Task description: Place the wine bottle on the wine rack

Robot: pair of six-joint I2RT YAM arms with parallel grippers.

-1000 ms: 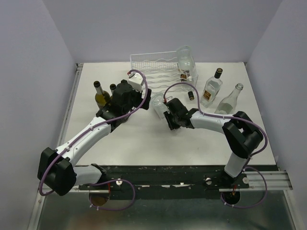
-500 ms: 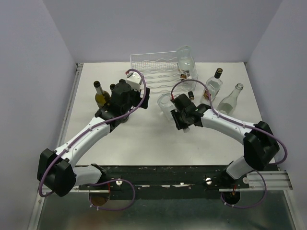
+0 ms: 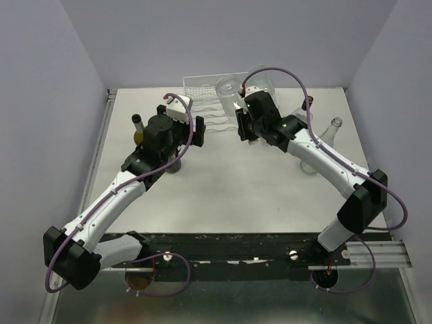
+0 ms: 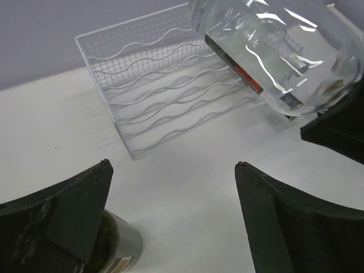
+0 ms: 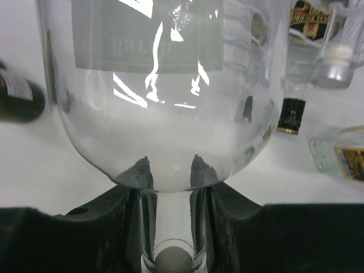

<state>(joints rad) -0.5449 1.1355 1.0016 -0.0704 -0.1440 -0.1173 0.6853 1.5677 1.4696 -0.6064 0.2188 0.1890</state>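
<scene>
Next, my right gripper needs to turn the slanting bottle straight and bring it down onto the rack's wavy wires beside the clear bottle lying there, because that part of the rack is empty.
The white wire-mesh wine rack [image 3: 202, 101] stands at the back middle of the table; it also shows in the left wrist view [image 4: 159, 79]. My right gripper [image 3: 243, 123] is shut on the neck of a clear round wine bottle [image 3: 229, 93] and holds it in the air over the rack's right part. In the right wrist view the bottle [image 5: 159, 85] fills the frame, with the gripper [image 5: 170, 187] closed on its neck. The left wrist view shows the held bottle with its red-and-black label [image 4: 242, 71]. My left gripper [image 4: 173, 165] [image 3: 169, 135] is open and empty, left of the rack.
A dark green bottle [image 3: 139, 132] stands by my left gripper, under its left finger [image 4: 116, 250]. Upright bottles stand at the right: a black-capped one [image 3: 309, 101] and a clear one [image 3: 325, 138]. Several bottles show behind the held bottle, including a dark one [image 5: 20, 96].
My right arm has lifted the clear bottle from the table's middle and carried it back over the rack. My left arm has drawn a little to the left.
</scene>
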